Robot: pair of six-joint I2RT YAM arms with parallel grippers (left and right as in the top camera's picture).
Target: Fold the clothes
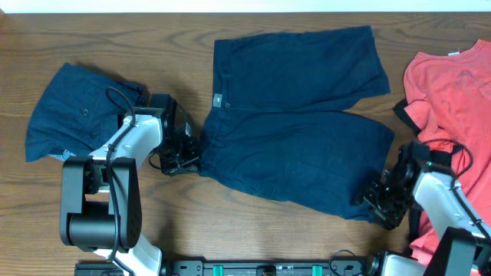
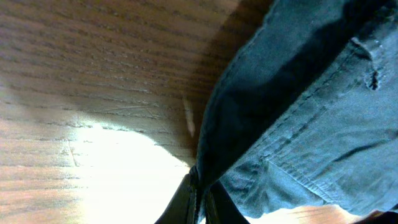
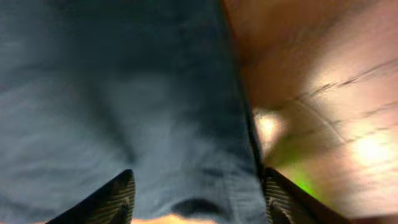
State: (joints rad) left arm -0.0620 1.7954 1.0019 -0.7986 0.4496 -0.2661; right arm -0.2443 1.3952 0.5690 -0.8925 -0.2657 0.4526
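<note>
My left gripper lifts up off the wooden table with the shorts' lower waistband corner (image 1: 203, 169) (image 2: 206, 173) between its fingers next, then releases it, as the shorts still need folding in half.
Dark navy shorts (image 1: 299, 130) lie spread across the middle of the wooden table, waistband at the left, legs to the right. My left gripper (image 1: 188, 156) is shut on the lower waistband corner of these shorts (image 2: 298, 124); the cloth is pinched between its fingers (image 2: 200, 199). My right gripper (image 1: 381, 201) is open at the lower leg hem, its fingers (image 3: 196, 196) straddling the navy cloth (image 3: 124, 106). A second pair of navy shorts (image 1: 77, 111) lies folded at the far left. A coral-red T-shirt (image 1: 453, 92) lies at the right edge.
The table edge runs along the top of the overhead view (image 1: 230, 6). Bare wood (image 1: 253, 230) shows in front of the shorts. The arm bases (image 1: 100, 215) stand at the front left and front right.
</note>
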